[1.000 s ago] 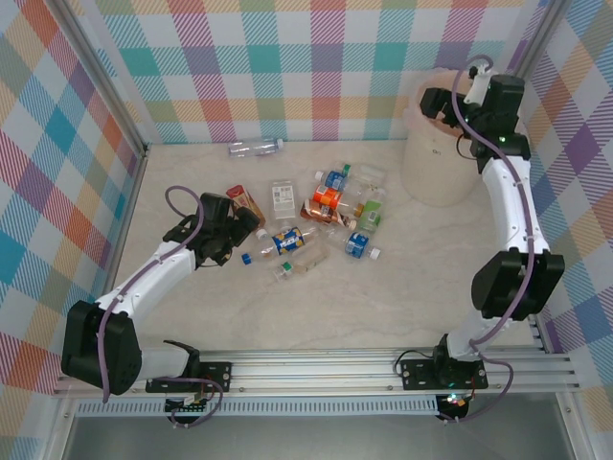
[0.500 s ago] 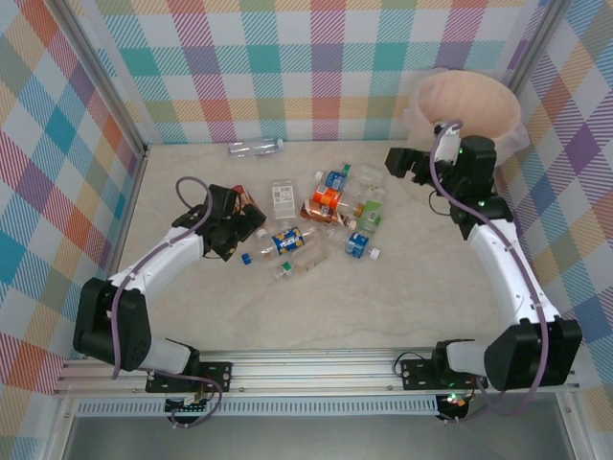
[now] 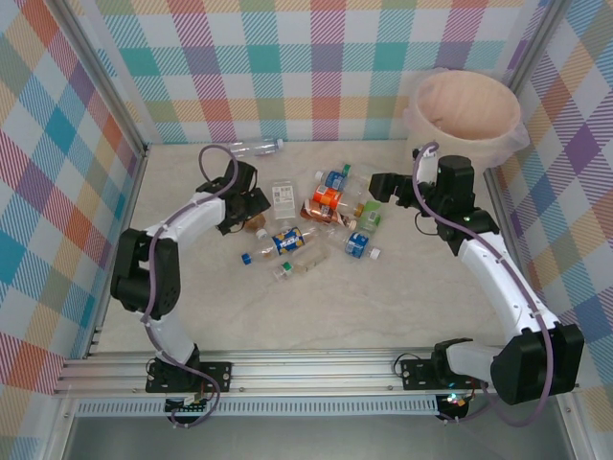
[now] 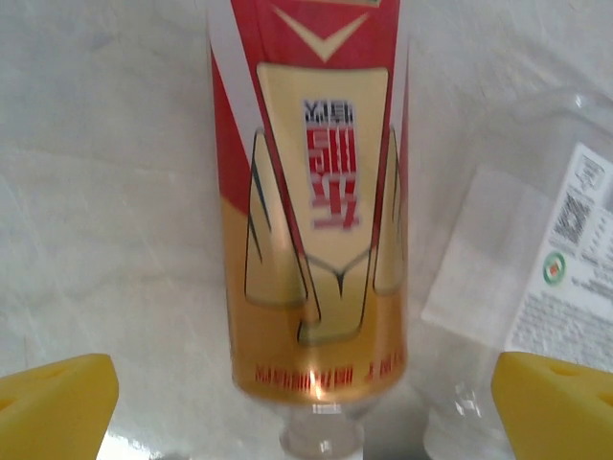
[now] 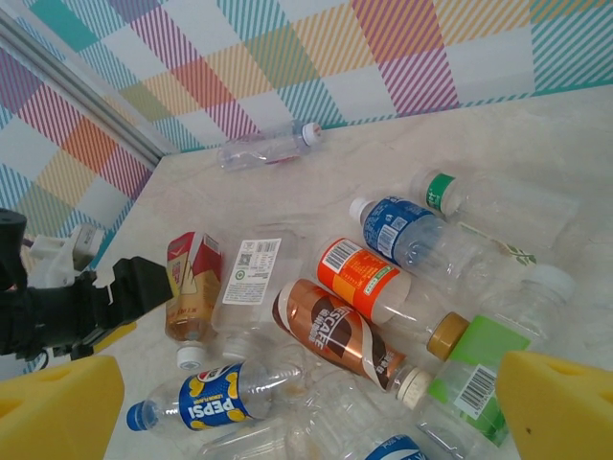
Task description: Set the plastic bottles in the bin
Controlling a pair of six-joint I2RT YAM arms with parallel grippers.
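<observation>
The robot will next move its left gripper down astride the red-and-gold bottle's label and close it, since the label lies below the gripper and is narrower than the gap between its open fingers.
Several plastic bottles lie in a loose pile mid-table. My left gripper hangs open over the pile's left edge. In the left wrist view its yellow fingertips straddle a red-and-gold labelled bottle without touching it. My right gripper is open at the pile's right edge, between the pile and the cream bin. Its wrist view looks across a Pepsi bottle, a brown bottle, an orange-labelled one and a blue-labelled one. Nothing is between its fingertips.
One clear bottle lies apart against the back wall. A clear bottle with a white label lies right beside the red-and-gold one. Checked walls close in the table at the back and sides. The near half of the table is bare marble.
The left gripper has swung back and right, onto the red-and-gold bottle. The right arm has come down from over the bin, leftward to the pile. Both stayed open.
</observation>
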